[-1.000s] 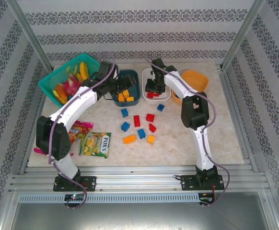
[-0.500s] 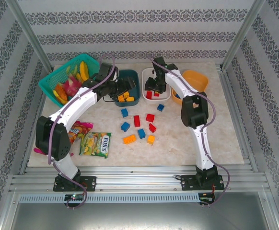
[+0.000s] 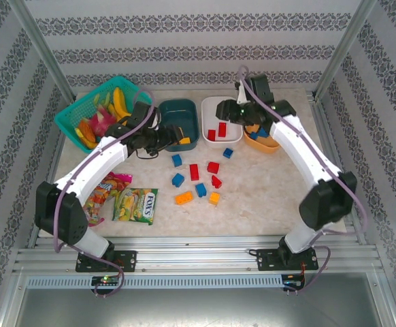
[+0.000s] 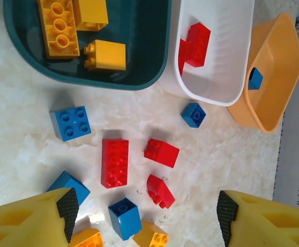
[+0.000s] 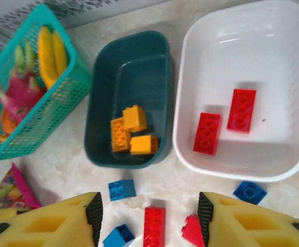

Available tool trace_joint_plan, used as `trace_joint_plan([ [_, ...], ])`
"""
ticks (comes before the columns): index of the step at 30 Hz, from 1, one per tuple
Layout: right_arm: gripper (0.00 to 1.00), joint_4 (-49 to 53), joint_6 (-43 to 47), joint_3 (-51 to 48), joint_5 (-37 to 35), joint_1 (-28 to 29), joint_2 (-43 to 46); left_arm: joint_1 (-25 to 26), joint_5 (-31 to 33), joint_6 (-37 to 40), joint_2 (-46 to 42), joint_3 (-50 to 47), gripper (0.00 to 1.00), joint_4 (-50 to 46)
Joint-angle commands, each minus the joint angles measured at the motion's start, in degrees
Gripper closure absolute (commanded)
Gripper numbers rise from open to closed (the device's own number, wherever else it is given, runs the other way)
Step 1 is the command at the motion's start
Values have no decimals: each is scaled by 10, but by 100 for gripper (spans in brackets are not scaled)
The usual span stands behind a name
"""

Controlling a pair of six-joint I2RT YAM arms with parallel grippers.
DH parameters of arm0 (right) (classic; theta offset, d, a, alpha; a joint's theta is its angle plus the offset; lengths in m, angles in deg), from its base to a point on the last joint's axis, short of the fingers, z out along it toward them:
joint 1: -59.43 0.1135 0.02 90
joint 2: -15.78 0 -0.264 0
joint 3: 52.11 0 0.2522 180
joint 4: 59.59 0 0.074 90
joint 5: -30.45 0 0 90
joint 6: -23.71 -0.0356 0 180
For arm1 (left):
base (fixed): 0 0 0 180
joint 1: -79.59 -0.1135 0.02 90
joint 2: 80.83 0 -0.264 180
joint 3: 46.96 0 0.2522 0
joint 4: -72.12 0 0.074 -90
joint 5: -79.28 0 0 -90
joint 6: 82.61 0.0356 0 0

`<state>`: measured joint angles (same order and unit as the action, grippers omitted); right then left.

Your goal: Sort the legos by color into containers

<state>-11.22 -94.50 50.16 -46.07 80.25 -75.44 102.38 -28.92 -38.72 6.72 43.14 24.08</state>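
Note:
The left gripper moves back and down next onto the longer orange lego below it and nearer my base, since the teal tub (image 3: 184, 111) holds its color.
Three tubs stand in a row at the back. The dark teal tub (image 3: 184, 111) (image 5: 129, 77) holds three orange-yellow bricks (image 4: 62, 28) (image 5: 134, 117). Two red bricks (image 5: 207, 133) lie in the white tub (image 3: 211, 109) (image 4: 226, 77). The orange tub (image 3: 271, 143) (image 4: 273, 67) holds a blue brick (image 4: 255, 78). Loose red, blue and orange legos (image 3: 194, 172) (image 4: 114, 162) lie on the table in front of the tubs. My left gripper (image 3: 173, 135) (image 4: 147, 216) hangs open and empty at the teal tub's near edge. My right gripper (image 3: 224, 110) (image 5: 149, 218) is open and empty above the white tub.
A bright teal mesh basket (image 3: 75, 109) of toy fruit stands at the back left. Two candy bags (image 3: 135, 204) lie at the front left. The right arm's forearm crosses over the orange tub.
My right gripper opened over the white tub, where two red bricks now lie, and its arm swung out to the right. The left gripper drew back from the teal tub.

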Motion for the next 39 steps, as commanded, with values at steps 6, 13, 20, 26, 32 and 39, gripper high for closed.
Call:
trace_joint_plan([
  [6, 37, -74, -25, -216, 18, 44, 181, 34, 18, 21, -48, -51, 27, -45],
  [13, 38, -38, -46, -304, 12, 75, 256, 66, 26, 2, -81, -107, 29, -44],
  [20, 36, -29, -47, -358, 29, 113, 279, 129, 44, 100, -70, -135, 31, -73],
  [26, 23, -62, -63, -424, 105, 137, 329, 164, 65, 254, 4, -136, 27, -105],
  [32, 14, -46, -75, -470, 120, 137, 403, 180, 87, 331, 63, -118, 25, -99],
  [39, 11, -15, -94, -483, 104, 136, 458, 202, 96, 364, 123, -98, 25, -92],
])
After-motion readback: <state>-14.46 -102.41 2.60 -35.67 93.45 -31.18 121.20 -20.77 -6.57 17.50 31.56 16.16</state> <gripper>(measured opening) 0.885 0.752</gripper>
